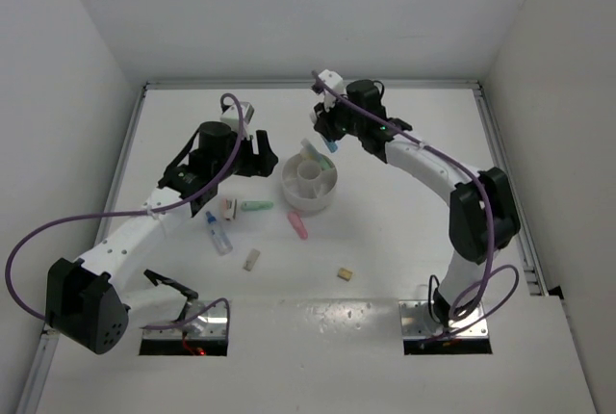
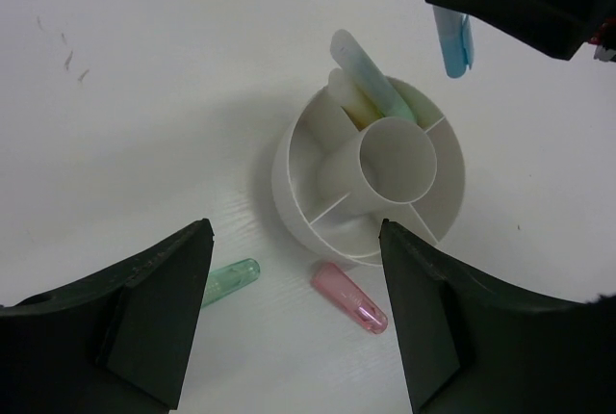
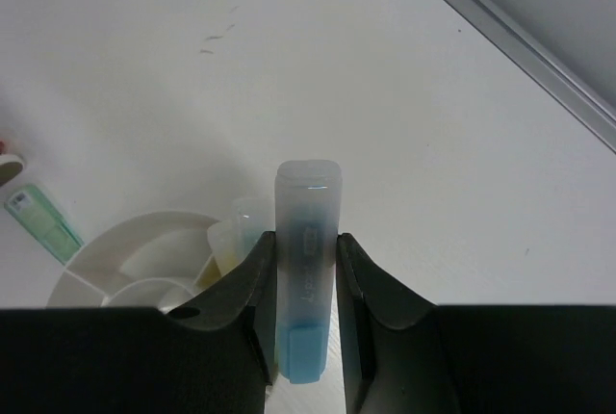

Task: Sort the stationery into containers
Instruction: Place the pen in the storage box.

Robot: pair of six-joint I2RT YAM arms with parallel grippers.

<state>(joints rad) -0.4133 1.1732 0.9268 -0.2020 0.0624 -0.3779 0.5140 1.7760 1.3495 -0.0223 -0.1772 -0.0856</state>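
My right gripper should move back and down into the bowl's back section (image 1: 327, 168) and release the pale blue marker there, because other markers already lean in it.
The white divided bowl (image 1: 310, 204) stands mid-table with a yellow and a green marker (image 2: 369, 75) leaning in one back compartment. My right gripper (image 1: 328, 138) is shut on a pale blue marker (image 3: 307, 212) and holds it above the table just behind the bowl's (image 3: 115, 241) far rim. My left gripper (image 1: 261, 160) is open and empty, hovering left of the bowl (image 2: 289, 193). A green marker (image 2: 231, 280) and a pink marker (image 2: 349, 298) lie on the table between its fingers. A clear blue-capped tube (image 1: 218, 233) and two tan erasers (image 1: 252, 260) (image 1: 343, 273) lie nearer the front.
A small white and tan block (image 1: 229, 208) lies beside the green marker (image 1: 256, 206). White walls and metal rails (image 1: 500, 154) bound the table at the left, back and right. A black tool (image 1: 171, 285) lies by the left arm's base.
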